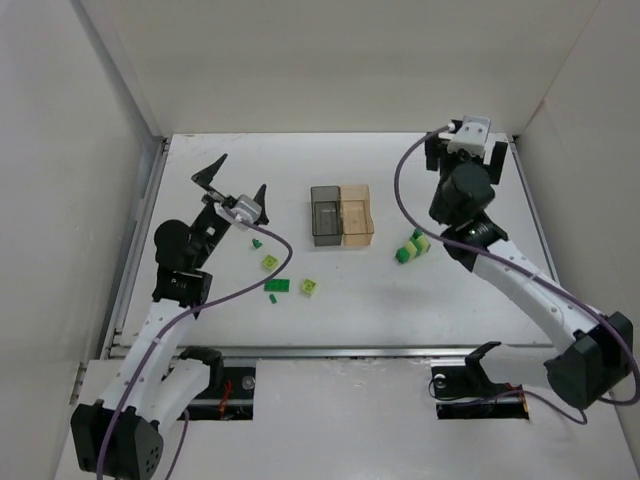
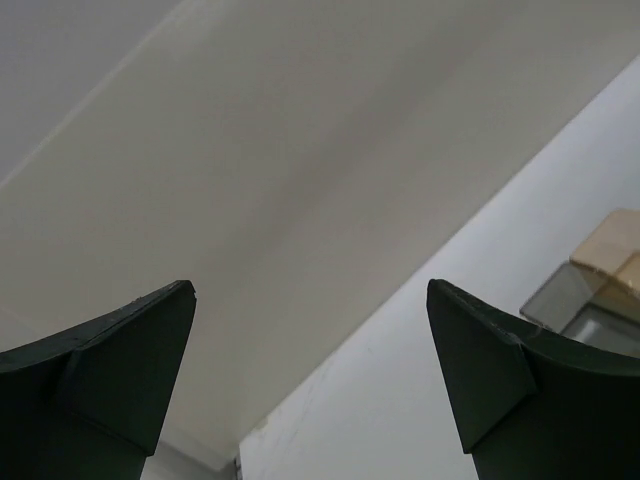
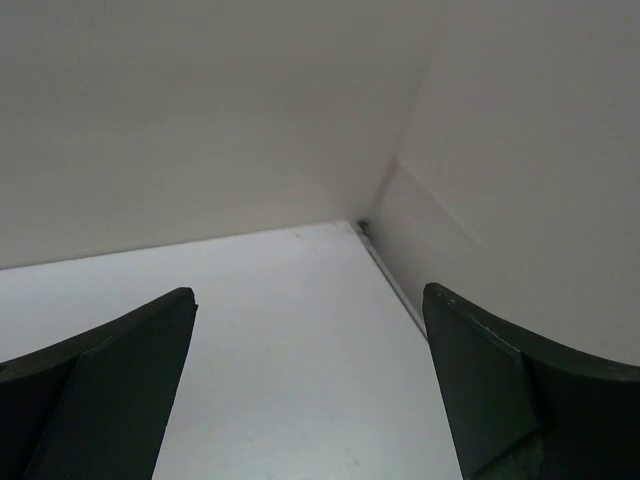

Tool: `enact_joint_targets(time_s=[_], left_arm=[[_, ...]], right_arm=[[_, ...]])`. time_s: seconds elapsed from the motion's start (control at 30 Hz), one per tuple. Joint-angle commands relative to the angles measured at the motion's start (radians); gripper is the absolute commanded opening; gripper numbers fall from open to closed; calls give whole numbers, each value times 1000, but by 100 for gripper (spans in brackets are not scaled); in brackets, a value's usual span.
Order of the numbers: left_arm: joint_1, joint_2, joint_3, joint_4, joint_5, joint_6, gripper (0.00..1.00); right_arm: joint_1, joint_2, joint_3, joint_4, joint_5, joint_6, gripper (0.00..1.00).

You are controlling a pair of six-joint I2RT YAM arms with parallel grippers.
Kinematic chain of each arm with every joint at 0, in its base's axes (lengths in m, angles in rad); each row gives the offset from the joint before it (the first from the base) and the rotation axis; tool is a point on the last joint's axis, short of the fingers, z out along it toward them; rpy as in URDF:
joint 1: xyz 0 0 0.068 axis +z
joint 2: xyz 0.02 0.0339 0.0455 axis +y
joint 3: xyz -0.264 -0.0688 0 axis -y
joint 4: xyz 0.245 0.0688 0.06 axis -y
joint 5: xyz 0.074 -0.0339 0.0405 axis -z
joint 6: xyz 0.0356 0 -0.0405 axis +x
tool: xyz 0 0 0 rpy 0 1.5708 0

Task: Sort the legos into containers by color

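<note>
My right gripper needs to move back and to its left in the top view next, then tilt down and go lower, because the small cluster [image 1: 412,247] is below it there.
The containers stand joined at mid-table: a smoky grey bin [image 1: 325,214] on the left and a pale orange bin [image 1: 357,213] on the right. Left of them lie dark green legos [image 1: 278,286] and lime legos [image 1: 269,262]. To their right sits a small cluster with a dark green brick [image 1: 404,255] and lime bricks [image 1: 420,242]. My left gripper [image 1: 235,182] is raised at the table's left, open and empty, well above the bricks. My right gripper [image 1: 466,150] stands open and empty near the back right corner. The left wrist view catches the bins [image 2: 600,285] past the open left gripper [image 2: 310,290]. In the right wrist view, the right gripper [image 3: 310,295] frames only bare table.
White walls [image 1: 330,60] close the table in at the back and on both sides. A metal rail [image 1: 330,352] runs along the near edge by the arm bases. The back right corner [image 3: 360,224] lies just ahead of the right gripper.
</note>
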Motion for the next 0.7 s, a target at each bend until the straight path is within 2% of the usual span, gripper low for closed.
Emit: enact_joint_targets(time_s=[0.0, 0.03, 0.07, 0.1, 0.13, 0.17, 0.2, 0.23, 0.27, 0.33, 0.43, 0.5, 0.57, 0.67], left_arm=[[-23, 30, 47, -293, -131, 168, 100], [-23, 50, 116, -356, -131, 168, 100], [-23, 65, 151, -421, -121, 157, 100], [-32, 82, 183, -544, -108, 157, 100], [-32, 102, 213, -605, -108, 166, 100], [-57, 142, 263, -657, -108, 212, 100], [-66, 159, 285, -702, -108, 213, 100], [-75, 172, 303, -751, -108, 213, 100], [-75, 183, 326, -751, -108, 179, 100], [-84, 183, 326, -732, -117, 92, 100], [-95, 163, 281, -675, -151, 73, 100], [-95, 151, 245, -618, -173, 73, 100], [-95, 140, 236, -618, -173, 73, 100], [-106, 128, 225, -627, -164, 73, 100]], right_arm=[[-13, 85, 175, -140, 565, 154, 100], [-3, 85, 228, -476, 536, 385, 100], [13, 75, 291, -672, 417, 501, 100], [-16, 75, 353, -835, 94, 641, 100], [-47, 75, 418, -949, -33, 779, 100], [-76, 75, 409, -1052, -148, 944, 100], [-111, 84, 388, -1081, -302, 1005, 100], [-120, 84, 326, -1107, -354, 1068, 100], [-121, 108, 289, -1121, -395, 1170, 99], [-121, 128, 221, -1131, -503, 1275, 95], [-121, 180, 141, -1145, -598, 1425, 93], [-130, 213, 107, -1133, -608, 1491, 91], [-159, 229, 98, -1099, -666, 1516, 83], [-188, 276, 84, -1084, -725, 1553, 82]])
